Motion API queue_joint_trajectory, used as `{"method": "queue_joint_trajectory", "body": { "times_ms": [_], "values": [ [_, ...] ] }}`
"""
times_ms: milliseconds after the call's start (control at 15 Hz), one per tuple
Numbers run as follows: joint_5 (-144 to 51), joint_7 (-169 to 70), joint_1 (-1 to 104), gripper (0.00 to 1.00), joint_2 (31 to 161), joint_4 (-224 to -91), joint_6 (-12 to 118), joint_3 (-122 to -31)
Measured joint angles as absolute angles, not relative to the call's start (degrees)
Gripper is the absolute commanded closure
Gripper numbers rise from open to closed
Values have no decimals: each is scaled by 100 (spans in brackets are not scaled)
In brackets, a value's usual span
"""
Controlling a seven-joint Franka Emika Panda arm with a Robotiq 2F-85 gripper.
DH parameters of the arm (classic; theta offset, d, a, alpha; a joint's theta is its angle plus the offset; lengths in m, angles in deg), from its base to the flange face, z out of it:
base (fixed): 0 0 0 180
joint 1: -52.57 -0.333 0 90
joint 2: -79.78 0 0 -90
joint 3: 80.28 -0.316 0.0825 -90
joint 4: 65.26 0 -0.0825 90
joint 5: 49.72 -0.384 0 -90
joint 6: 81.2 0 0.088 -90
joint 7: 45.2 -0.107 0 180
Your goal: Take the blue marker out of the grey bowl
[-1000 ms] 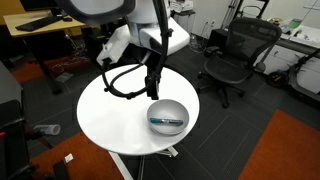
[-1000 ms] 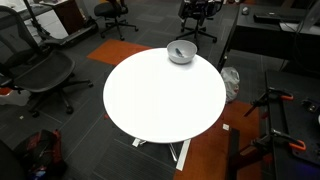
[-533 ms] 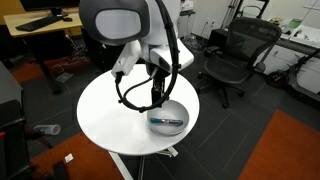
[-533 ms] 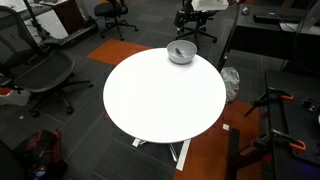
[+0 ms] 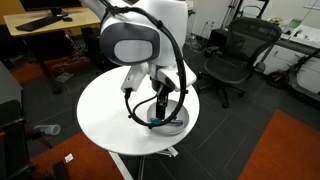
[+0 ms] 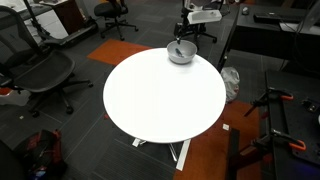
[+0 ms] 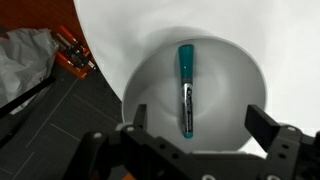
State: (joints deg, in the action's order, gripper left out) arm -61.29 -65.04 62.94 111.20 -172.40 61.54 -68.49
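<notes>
Next, my gripper lowers straight into the grey bowl and closes, because the marker's dark body lies below it, with an open finger on either side.
The grey bowl is a smooth matt bowl on the white round table, near its edge. It also shows in both exterior views. The blue marker lies inside the bowl, teal at one end and dark along its body. My gripper is open and hangs straight over the bowl, one finger on each side of the marker, touching nothing. In an exterior view the gripper dips at the bowl's rim and hides part of the marker.
Office chairs stand round the table on dark carpet. A desk is at the back. Orange and black items and crumpled plastic lie on the floor beside the table edge.
The arm has come down towards the bowl. The bowl and marker have not moved.
</notes>
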Motion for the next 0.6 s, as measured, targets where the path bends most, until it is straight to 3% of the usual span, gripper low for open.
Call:
{"method": "queue_joint_trajectory", "body": {
  "times_ms": [600],
  "values": [
    [-6127, -6586, 6347, 0, 11985, -16473, 6184, -6818]
  ]
}}
